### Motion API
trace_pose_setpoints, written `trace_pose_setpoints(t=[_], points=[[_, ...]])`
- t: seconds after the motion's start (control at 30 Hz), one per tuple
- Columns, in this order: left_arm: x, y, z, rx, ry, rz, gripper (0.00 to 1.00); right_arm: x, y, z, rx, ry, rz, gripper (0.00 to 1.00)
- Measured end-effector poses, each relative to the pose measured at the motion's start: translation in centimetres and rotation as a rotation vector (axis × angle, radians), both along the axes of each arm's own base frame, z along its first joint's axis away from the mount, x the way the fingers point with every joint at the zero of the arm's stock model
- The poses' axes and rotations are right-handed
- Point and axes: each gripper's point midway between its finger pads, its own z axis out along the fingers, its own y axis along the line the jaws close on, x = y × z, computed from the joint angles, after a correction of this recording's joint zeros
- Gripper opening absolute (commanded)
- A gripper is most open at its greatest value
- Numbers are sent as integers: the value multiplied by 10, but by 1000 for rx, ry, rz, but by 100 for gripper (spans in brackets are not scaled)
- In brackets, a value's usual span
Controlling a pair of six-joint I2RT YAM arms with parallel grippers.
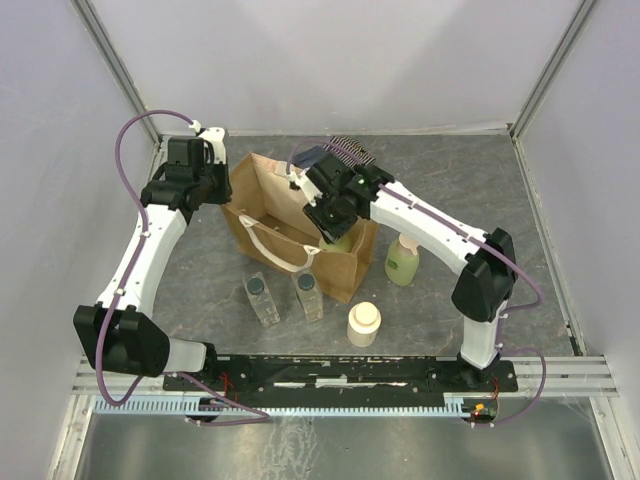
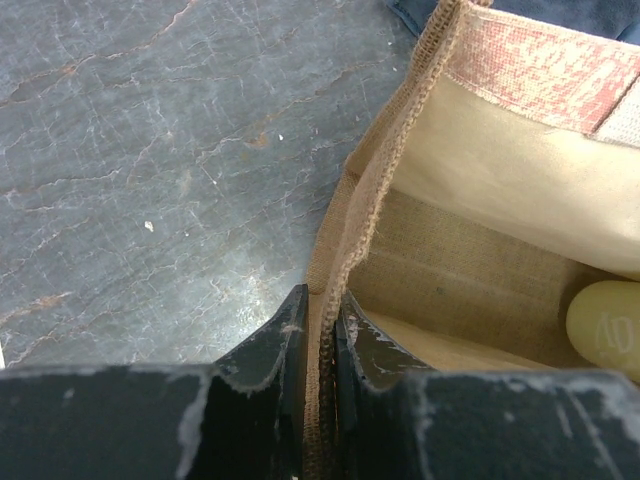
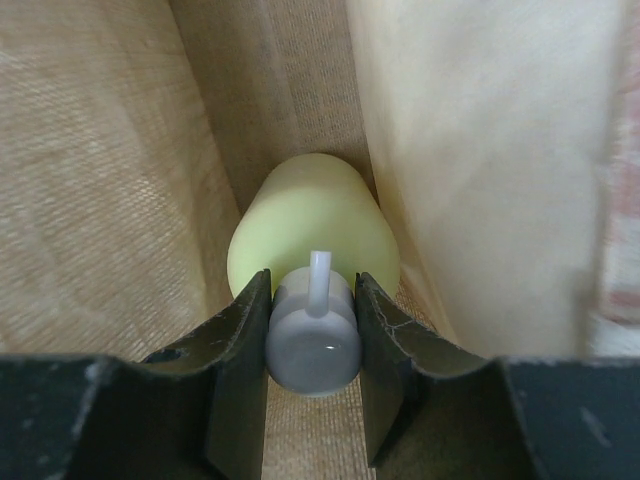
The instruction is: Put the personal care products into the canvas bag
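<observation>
My right gripper stays down inside the bag's end by the second bottle next and opens to release the whitish top. The whitish top's bottle sits between the bag's sides.
The tan canvas bag (image 1: 268, 190) with cream handles stands at the table's middle. My left gripper (image 2: 320, 325) is shut on the bag's left rim (image 2: 345, 250). My right gripper (image 3: 312, 300) is inside the bag (image 3: 90, 200), shut on the whitish top of a pale yellow-green bottle (image 3: 312, 225); that bottle also shows in the left wrist view (image 2: 606, 325). A second yellow-green bottle (image 1: 403, 260) stands right of the bag. Two clear bottles with dark caps (image 1: 261, 297) (image 1: 308, 295) and a squat cream jar (image 1: 364, 323) stand in front of the bag.
A striped and blue folded cloth (image 1: 342, 152) lies behind the bag. White enclosure walls surround the grey table (image 1: 200, 290). The arms' base rail (image 1: 340, 375) runs along the near edge.
</observation>
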Motion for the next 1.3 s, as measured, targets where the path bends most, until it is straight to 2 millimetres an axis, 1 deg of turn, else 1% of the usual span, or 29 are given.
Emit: trace_pose_setpoints(t=[0.17, 0.27, 0.3, 0.33, 0.4, 0.57, 0.6, 0.67, 0.73, 0.8, 0.9, 0.97, 1.0, 1.1, 1.17, 1.23, 1.27, 1.3], points=[[0, -1, 0, -5, 1, -6, 20, -5, -9, -28, -48, -6, -21, 1], [-1, -3, 0, -10, 2, -13, 20, -6, -12, -28, -34, -30, -39, 1], [-1, -3, 0, -11, 2, -13, 20, -6, -13, -28, -34, -35, -43, 5], [-1, -3, 0, -11, 2, -14, 20, -7, -14, -29, -35, -38, -46, 13], [-1, -3, 0, -11, 2, -14, 20, -7, -13, -29, -33, -42, -51, 33], [-1, -3, 0, -11, 2, -14, 20, -9, -11, -29, -34, -42, -49, 57], [-1, -3, 0, -11, 2, -14, 20, -9, -12, -28, -37, -43, -49, 60], [-1, -3, 0, -11, 2, -14, 20, -9, -10, -23, -31, -50, -51, 64], [-1, -3, 0, -11, 2, -14, 20, -6, -5, -12, -10, -68, -49, 67], [-1, -3, 0, -11, 2, -14, 20, -1, 3, 6, 26, -98, -49, 71], [-1, -3, 0, -11, 2, -13, 22, 6, 11, 38, 91, -147, -61, 76], [-1, -3, 0, -10, 2, -13, 23, 7, 12, 64, 138, -183, -78, 77], [-1, -3, 0, -10, 2, -13, 24, 8, 10, 73, 154, -200, -87, 79], [0, -3, 0, -9, 1, -12, 24, 5, -4, 105, 201, -262, -142, 89], [0, -2, 0, -8, 1, -10, 24, 3, -20, 127, 224, -320, -203, 91], [0, -2, 0, -6, 1, -7, 24, -1, -45, 148, 236, -377, -283, 93], [0, -1, 0, -5, 0, -6, 24, -5, -64, 161, 239, -413, -344, 94], [0, -1, 0, -4, 0, -5, 24, -5, -70, 164, 238, -421, -360, 94]])
